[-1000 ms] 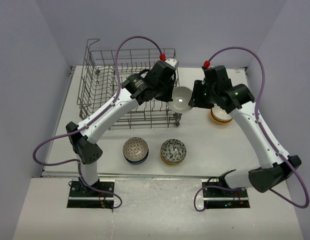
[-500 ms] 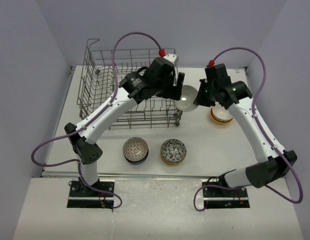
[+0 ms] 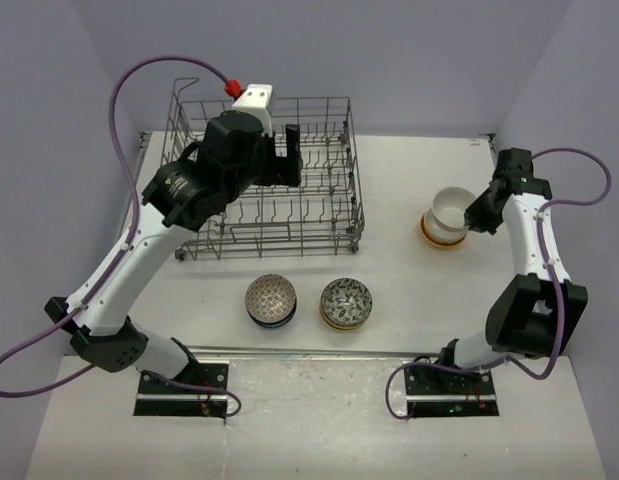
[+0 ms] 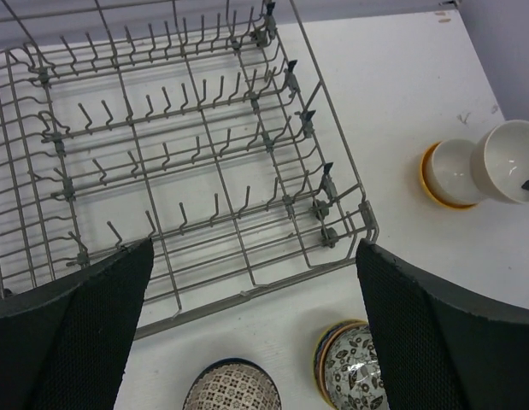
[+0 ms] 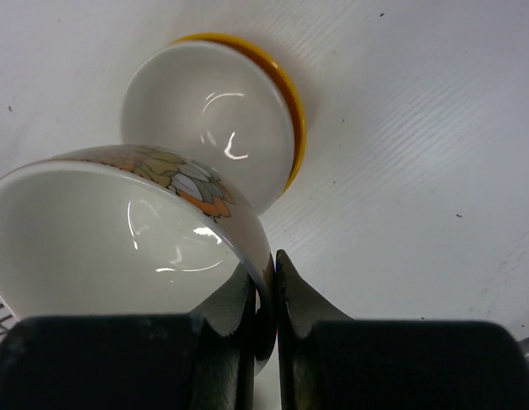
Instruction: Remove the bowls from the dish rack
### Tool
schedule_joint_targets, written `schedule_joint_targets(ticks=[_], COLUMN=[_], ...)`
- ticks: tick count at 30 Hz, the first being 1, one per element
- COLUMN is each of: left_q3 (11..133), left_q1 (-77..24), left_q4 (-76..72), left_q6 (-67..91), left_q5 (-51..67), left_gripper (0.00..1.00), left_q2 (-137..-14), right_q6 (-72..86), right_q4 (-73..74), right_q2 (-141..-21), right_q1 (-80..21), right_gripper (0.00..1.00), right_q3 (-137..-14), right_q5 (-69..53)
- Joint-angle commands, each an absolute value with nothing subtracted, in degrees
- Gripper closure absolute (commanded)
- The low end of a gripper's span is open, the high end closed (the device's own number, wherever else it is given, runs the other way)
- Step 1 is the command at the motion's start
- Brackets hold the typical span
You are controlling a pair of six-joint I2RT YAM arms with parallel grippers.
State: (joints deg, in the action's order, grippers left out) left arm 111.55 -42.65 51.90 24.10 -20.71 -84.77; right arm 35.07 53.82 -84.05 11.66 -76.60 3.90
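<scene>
The leaf-patterned bowl still hangs just above, so it comes down in my right gripper next until it nests inside the white bowl on the stack. Then my right gripper releases its rim.
The dish rack [image 3: 269, 215] is a grey wire basket at the back left, and its tines [image 4: 204, 171] hold no bowl that I can see. High over it hangs my left gripper [image 3: 285, 158], open [image 4: 254, 248] with nothing between its fingers. My right gripper [image 3: 476, 215] is shut [image 5: 268, 265] on the rim of a white bowl [image 5: 102, 239] with an orange and green leaf pattern. That bowl [image 3: 452, 206] hangs tilted just above a stack at the right, a white bowl [image 5: 213, 120] nested in an orange-yellow one [image 3: 439, 239].
Two more stacks of bowls stand in front of the rack: a brown-patterned one [image 3: 270, 297] and a dark floral one [image 3: 346, 301]. Both show low in the left wrist view, the brown-patterned stack [image 4: 234, 389] and the floral stack [image 4: 354, 371]. Purple walls close in the table.
My left gripper opened and let go of the bowl, then drew back up and left over the rack. My right gripper shut on the bowl's rim and carried it right, over the stack.
</scene>
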Motion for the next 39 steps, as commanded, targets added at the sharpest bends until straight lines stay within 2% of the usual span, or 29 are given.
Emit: schedule_joint_targets(ticks=[1,8,16,20,25,29,31,32,39], left_q3=[107.0,103.9,102.2,101.5,101.2,100.7,100.4,100.1,99.3], left_q1=[-41.0,-39.9,-38.3,-37.9,-37.6,-37.4,-37.4,-37.4,-37.3], left_q4=[48.9,50.0,50.4,49.5,48.9,49.0,48.8,48.7,48.3], left_q6=[22.1,20.5,19.3,18.6,18.5,18.8,19.0,19.1,19.5], left_q5=[-19.5,-16.5,-14.5,-12.4,-12.0,-11.6,-11.6,-11.5,-10.8], left_gripper=[0.00,0.00,0.00,0.00,0.00,0.00,0.00,0.00,0.00], left_q2=[-83.3,-81.9,-80.9,-80.6,-80.4,-80.4,-80.2,-80.2,-79.9], right_q6=[37.4,38.7,40.3,41.0,41.9,41.9,42.3,42.4,41.3], right_q4=[44.7,42.1,39.8,38.9,38.1,38.4,38.4,38.3,38.4], right_q2=[-86.0,-93.8,-93.6,-93.0,-90.7,-89.6,-88.2,-87.8,-84.6], right_q1=[12.8,12.8,12.7,12.8,12.8,13.0,13.3,13.3,15.1], right_gripper=[1.00,1.00,1.00,0.90,0.84,0.64,0.61,0.56,0.54], right_q3=[-78.2,-79.0,-74.8,-72.6,-70.5,-70.2,-70.0,-69.4,-66.0], right_q5=[4.7,4.7,4.1,3.7,3.3,3.4,3.1,3.2,3.7])
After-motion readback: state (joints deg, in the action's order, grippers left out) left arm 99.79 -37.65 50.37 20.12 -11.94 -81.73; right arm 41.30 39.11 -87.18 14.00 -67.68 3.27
